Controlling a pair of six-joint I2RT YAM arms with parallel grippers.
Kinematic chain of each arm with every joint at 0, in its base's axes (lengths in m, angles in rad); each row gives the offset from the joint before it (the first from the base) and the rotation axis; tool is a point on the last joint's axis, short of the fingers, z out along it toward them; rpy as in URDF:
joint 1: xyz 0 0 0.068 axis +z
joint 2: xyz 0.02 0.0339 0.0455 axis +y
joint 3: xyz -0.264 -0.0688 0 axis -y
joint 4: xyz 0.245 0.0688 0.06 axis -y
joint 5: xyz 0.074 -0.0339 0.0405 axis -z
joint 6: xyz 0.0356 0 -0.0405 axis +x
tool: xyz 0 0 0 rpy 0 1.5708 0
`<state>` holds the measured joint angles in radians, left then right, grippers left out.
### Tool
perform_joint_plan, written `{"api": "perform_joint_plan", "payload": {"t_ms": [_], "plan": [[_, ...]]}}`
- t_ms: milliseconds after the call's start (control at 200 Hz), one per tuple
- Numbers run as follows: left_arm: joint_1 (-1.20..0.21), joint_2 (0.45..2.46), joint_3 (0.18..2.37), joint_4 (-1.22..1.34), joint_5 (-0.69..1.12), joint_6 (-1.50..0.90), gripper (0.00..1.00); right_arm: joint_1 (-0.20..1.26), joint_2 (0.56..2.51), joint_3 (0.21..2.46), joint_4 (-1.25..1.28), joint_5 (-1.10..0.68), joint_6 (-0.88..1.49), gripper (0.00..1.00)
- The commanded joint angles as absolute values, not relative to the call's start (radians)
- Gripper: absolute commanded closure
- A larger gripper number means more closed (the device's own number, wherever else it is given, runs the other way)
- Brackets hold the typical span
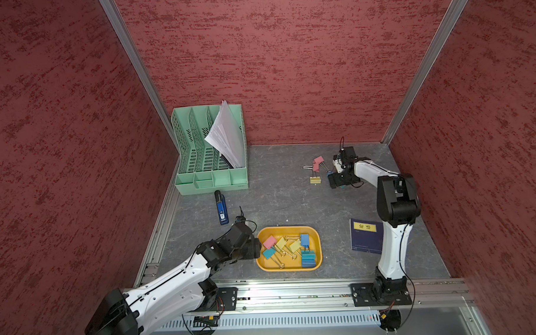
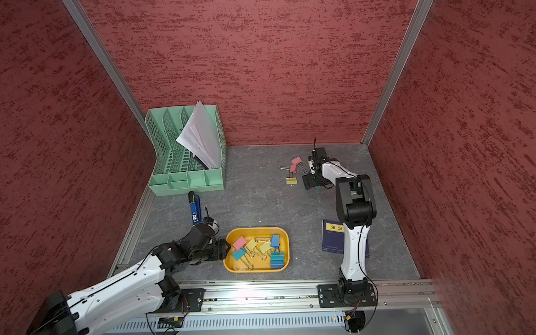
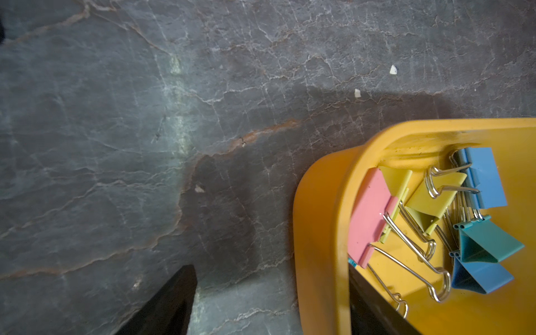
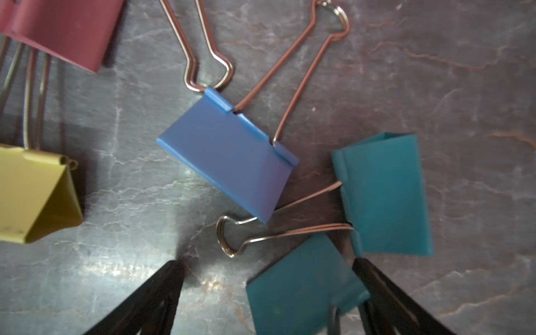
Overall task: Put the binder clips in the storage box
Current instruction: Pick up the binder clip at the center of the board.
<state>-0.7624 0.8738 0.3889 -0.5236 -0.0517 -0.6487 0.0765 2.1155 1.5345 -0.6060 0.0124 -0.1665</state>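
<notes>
Next, my right gripper needs to draw slightly back to close across the nearer teal clip's body (image 4: 304, 284), which lies between its fingers and reaches back past the fingers.
The yellow storage box (image 1: 289, 229) (image 2: 256, 229) sits near the front edge and holds several binder clips (image 1: 286, 245) in pink, yellow, blue and teal. My left gripper (image 1: 257, 248) (image 3: 269, 272) is open and straddles the box's left wall (image 3: 319, 232), one finger outside and one inside. At the far right, more clips lie on the table: two pink (image 1: 318, 160), a yellow (image 1: 315, 180), a blue (image 4: 229, 162) and two teal (image 4: 383, 194). My right gripper (image 1: 331, 172) (image 4: 266, 262) hovers low over them, open, with the nearer teal clip (image 4: 301, 287) between its fingers, close to one.
A mint-green file organizer (image 1: 211, 151) with papers stands at the back left. A dark blue stapler (image 1: 221, 208) lies in front of it. A dark blue booklet (image 1: 365, 235) lies beside the right arm's base. Red walls close in three sides.
</notes>
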Motion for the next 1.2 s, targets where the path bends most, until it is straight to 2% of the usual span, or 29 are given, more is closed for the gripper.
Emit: {"api": "perform_joint_plan", "payload": {"t_ms": [0, 115, 421, 746, 882, 1197], "plan": [[-0.759, 0.878, 0.405, -0.523, -0.054, -0.638, 0.21, 0.069, 2.115, 1.524, -0.576, -0.024, -0.167, 0.09], [-0.758, 0.879, 0.407, -0.524, -0.054, -0.637, 0.20, 0.068, 2.082, 1.476, -0.561, -0.043, -0.155, 0.14], [-0.759, 0.883, 0.408, -0.520, -0.052, -0.635, 0.21, 0.071, 2.003, 1.366, -0.548, -0.072, -0.144, 0.17], [-0.759, 0.882, 0.408, -0.521, -0.052, -0.634, 0.20, 0.072, 2.018, 1.356, -0.506, -0.023, -0.110, 0.36], [-0.759, 0.883, 0.408, -0.520, -0.051, -0.634, 0.21, 0.071, 2.029, 1.392, -0.531, -0.017, -0.090, 0.37], [-0.760, 0.881, 0.408, -0.521, -0.052, -0.634, 0.20, 0.074, 2.030, 1.412, -0.537, -0.006, -0.066, 0.51]]}}
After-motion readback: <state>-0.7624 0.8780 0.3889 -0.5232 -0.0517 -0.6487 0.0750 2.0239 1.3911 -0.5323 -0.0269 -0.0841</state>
